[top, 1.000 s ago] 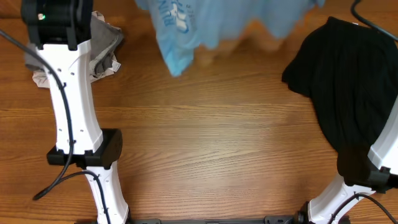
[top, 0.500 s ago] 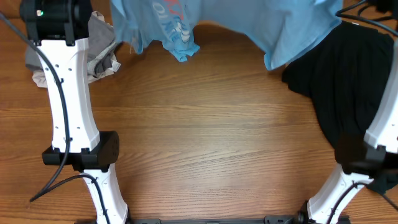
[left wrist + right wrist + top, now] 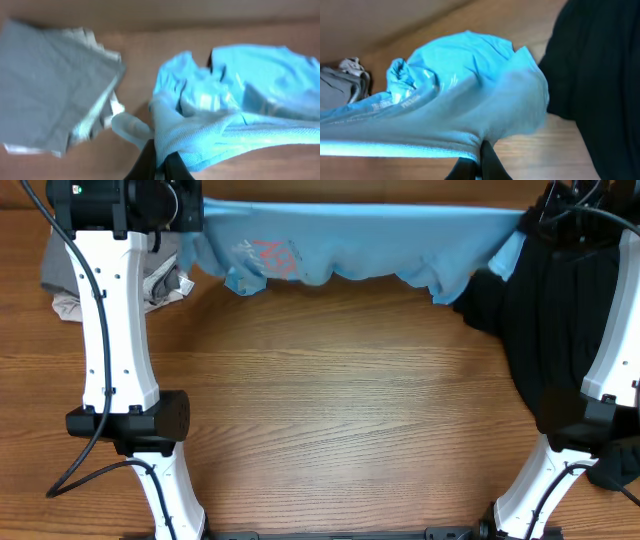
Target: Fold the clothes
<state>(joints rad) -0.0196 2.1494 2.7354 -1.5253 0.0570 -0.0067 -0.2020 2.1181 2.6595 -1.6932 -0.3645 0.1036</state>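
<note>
My left gripper draws back and down to the bare wooden tabletop next and releases the T-shirt's end there, since the shirt still hangs stretched between both grippers.
A light blue T-shirt (image 3: 360,242) with a red print hangs stretched between my two grippers across the far side of the table. My left gripper (image 3: 190,210) is shut on its left end; the left wrist view shows the jaws (image 3: 160,162) pinching the blue T-shirt (image 3: 225,125). My right gripper (image 3: 528,220) is shut on its right end; the right wrist view shows the jaws (image 3: 481,162) pinching the T-shirt (image 3: 460,100). A black garment (image 3: 570,310) lies heaped at the right. Folded grey clothes (image 3: 165,265) lie at the far left.
The folded grey clothes (image 3: 50,85) lie just left of the shirt's left end. The black garment (image 3: 600,75) fills the right side next to the right arm. The bare wooden tabletop (image 3: 340,410) spreads in front of the shirt.
Both grippers have lowered the blue T-shirt, which is now a wide band stretched taut across the far side of the table.
</note>
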